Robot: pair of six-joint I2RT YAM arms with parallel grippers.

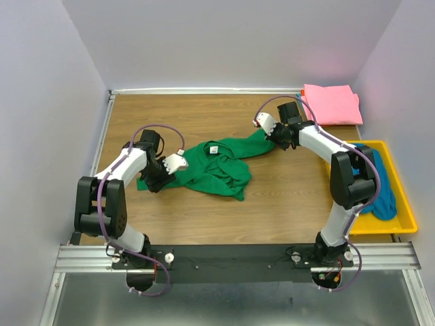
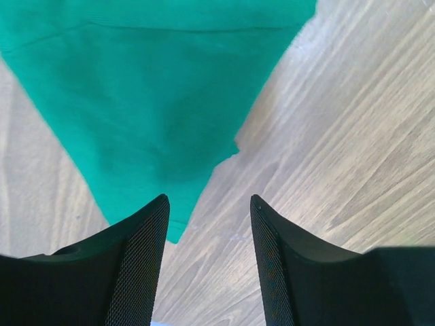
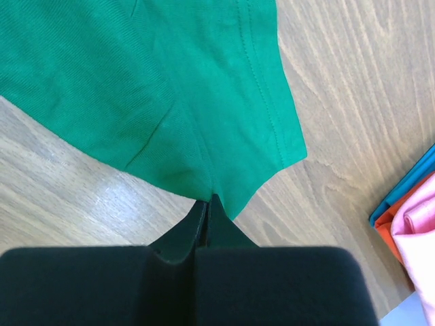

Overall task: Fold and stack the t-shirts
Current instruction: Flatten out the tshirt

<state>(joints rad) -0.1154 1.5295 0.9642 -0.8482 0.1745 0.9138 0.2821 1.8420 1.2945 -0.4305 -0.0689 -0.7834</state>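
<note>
The fingers of my left gripper are mostly on either side of bare wood, so next I will move it to the left in the top view, then down onto the shirt's hem corner (image 1: 141, 185) (image 2: 174, 231).
A dark green t-shirt (image 1: 219, 166) lies crumpled in the middle of the wooden table. My right gripper (image 1: 277, 142) is at its far right end, shut on the sleeve hem (image 3: 224, 170), and the fabric puckers at the fingertips (image 3: 207, 202). My left gripper (image 1: 152, 183) hovers at the shirt's left end, open. A pointed corner of the green t-shirt (image 2: 163, 122) lies just ahead of its left finger (image 2: 139, 258), with bare wood between the jaws. A folded pink t-shirt (image 1: 332, 103) sits at the back right corner. A teal-blue t-shirt (image 1: 385, 185) lies in the yellow tray.
The yellow tray (image 1: 410, 216) stands along the table's right edge, beside the right arm. The pink t-shirt (image 3: 418, 227) shows at the right edge of the right wrist view, with blue and orange edges under it. White walls enclose the table on three sides.
</note>
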